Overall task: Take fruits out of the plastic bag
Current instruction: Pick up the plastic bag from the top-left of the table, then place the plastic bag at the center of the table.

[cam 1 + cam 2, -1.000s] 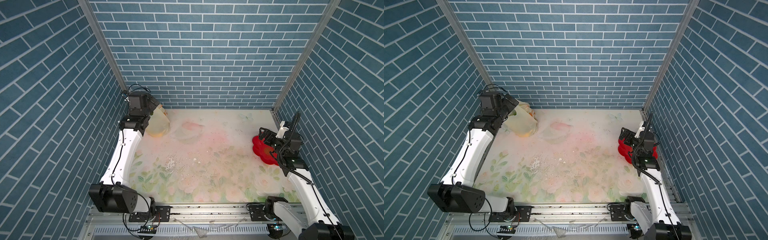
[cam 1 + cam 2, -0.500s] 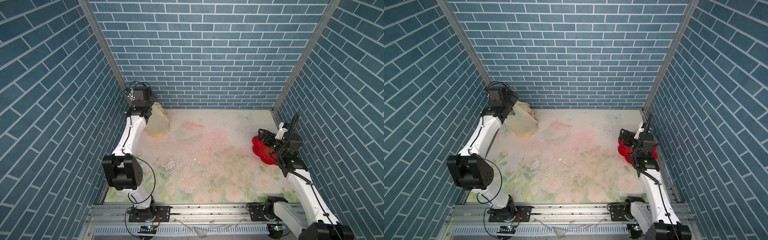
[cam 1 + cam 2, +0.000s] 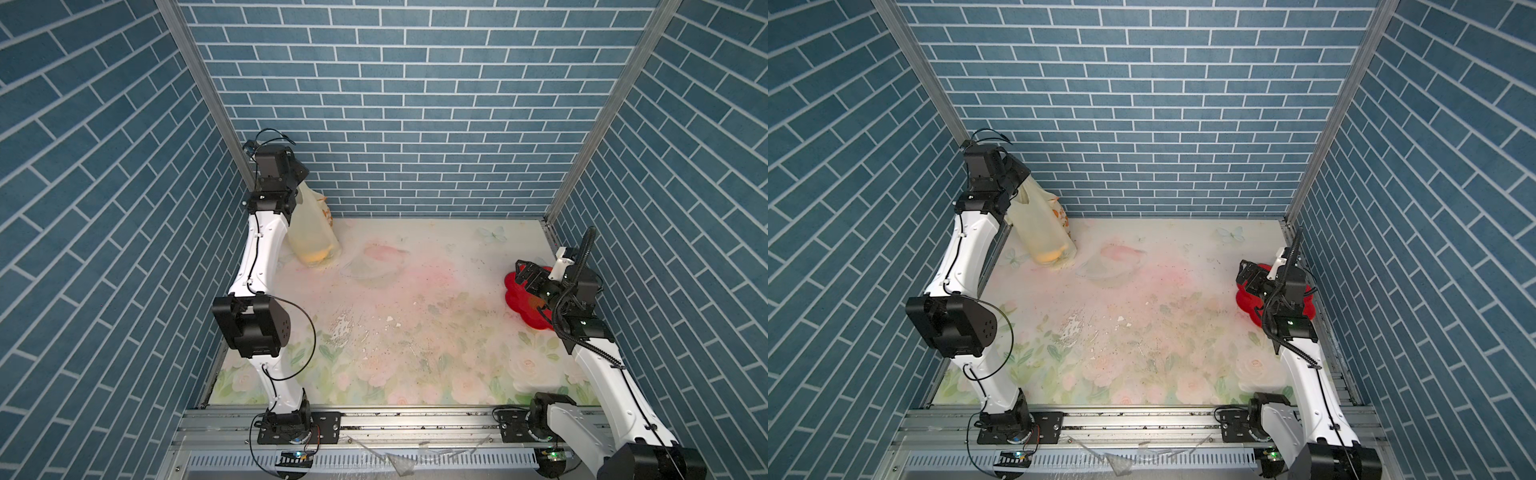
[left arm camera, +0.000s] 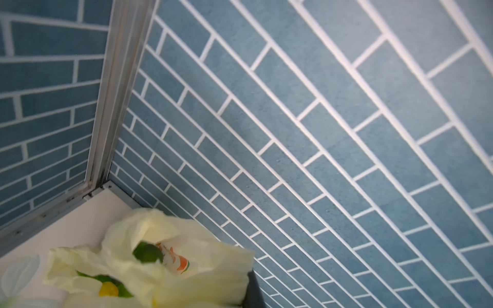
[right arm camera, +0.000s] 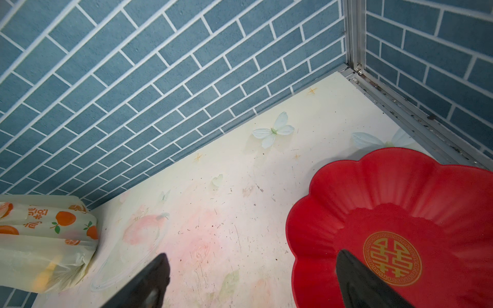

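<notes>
My left gripper swings the bag point(image 3: 312, 224) down and back toward the plate next, lowers it and releases it. The clear middle of the table lies below and back.
The pale-yellow plastic bag point(image 3: 312, 224) point(image 3: 1042, 226) hangs upright in the back left corner, its bottom on the table. My left gripper point(image 3: 300, 179) point(image 3: 1022, 183) is raised above it, shut on the bag's bunched top. In the left wrist view one dark finger point(image 4: 253, 290) presses the bag point(image 4: 186, 266). The fruits show as a yellow-orange lump in the bag's bottom point(image 3: 314, 255) point(image 5: 45, 274); green and yellow bits point(image 4: 148, 252) peek through its mouth. My right gripper point(image 3: 524, 274) point(image 5: 252, 256) is open and holds nothing, at the red plate's left edge.
The red flower-shaped plate point(image 3: 515, 299) point(image 3: 1246, 301) point(image 5: 373, 200) lies by the right wall, partly under my right arm. Blue tiled walls close in the back and both sides. The floral table top point(image 3: 415, 316) is scuffed in the middle.
My left gripper has shut on the bag's top and risen in the back left corner, stretching the bag taller. The left elbow has swung up. The right arm has stayed put.
</notes>
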### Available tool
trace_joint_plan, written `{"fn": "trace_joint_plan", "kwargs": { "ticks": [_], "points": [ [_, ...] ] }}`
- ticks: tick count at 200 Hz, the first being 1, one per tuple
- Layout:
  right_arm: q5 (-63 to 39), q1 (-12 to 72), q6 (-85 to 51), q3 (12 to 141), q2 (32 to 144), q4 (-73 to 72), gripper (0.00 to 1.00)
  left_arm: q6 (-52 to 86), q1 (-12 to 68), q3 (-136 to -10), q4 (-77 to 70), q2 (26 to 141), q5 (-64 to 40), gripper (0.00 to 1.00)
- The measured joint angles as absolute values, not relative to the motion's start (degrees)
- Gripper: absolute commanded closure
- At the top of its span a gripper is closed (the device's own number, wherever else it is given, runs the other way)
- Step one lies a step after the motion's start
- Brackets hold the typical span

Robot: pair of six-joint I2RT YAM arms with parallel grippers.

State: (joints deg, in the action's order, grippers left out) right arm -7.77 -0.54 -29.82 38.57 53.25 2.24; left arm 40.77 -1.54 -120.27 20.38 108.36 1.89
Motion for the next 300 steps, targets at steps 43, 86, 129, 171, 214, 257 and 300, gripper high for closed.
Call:
{"fn": "trace_joint_plan", "kwargs": {
  "ticks": [43,86,129,171,214,257,300],
  "points": [
    [-7.79,-0.54,-31.05,38.57,54.98,2.31,0.04,32.62,1.93,-140.14,33.65,115.22,-4.82,1.00],
    [-8.23,-0.54,-32.05,38.57,56.10,2.46,0.05,28.21,6.02,-152.07,42.76,118.69,-11.92,1.00],
    [-8.97,-0.54,-32.80,38.63,56.14,2.61,0.05,24.45,11.25,-151.59,45.34,118.41,-18.52,1.00],
    [-9.47,-0.43,-33.10,38.65,56.80,2.68,0.05,18.81,20.67,-151.59,46.72,118.41,-24.14,1.00],
    [-9.72,0.10,-33.23,38.72,56.80,2.94,0.05,11.88,27.99,-151.44,49.17,117.25,-28.75,1.00],
    [-9.67,2.44,-33.17,40.05,58.41,3.88,0.04,0.97,32.45,-139.68,52.84,108.97,-26.46,0.98],
    [-8.73,7.01,-32.08,43.64,60.58,5.52,0.04,-5.89,33.63,-129.38,56.34,106.04,-19.92,0.88]
  ]
}}
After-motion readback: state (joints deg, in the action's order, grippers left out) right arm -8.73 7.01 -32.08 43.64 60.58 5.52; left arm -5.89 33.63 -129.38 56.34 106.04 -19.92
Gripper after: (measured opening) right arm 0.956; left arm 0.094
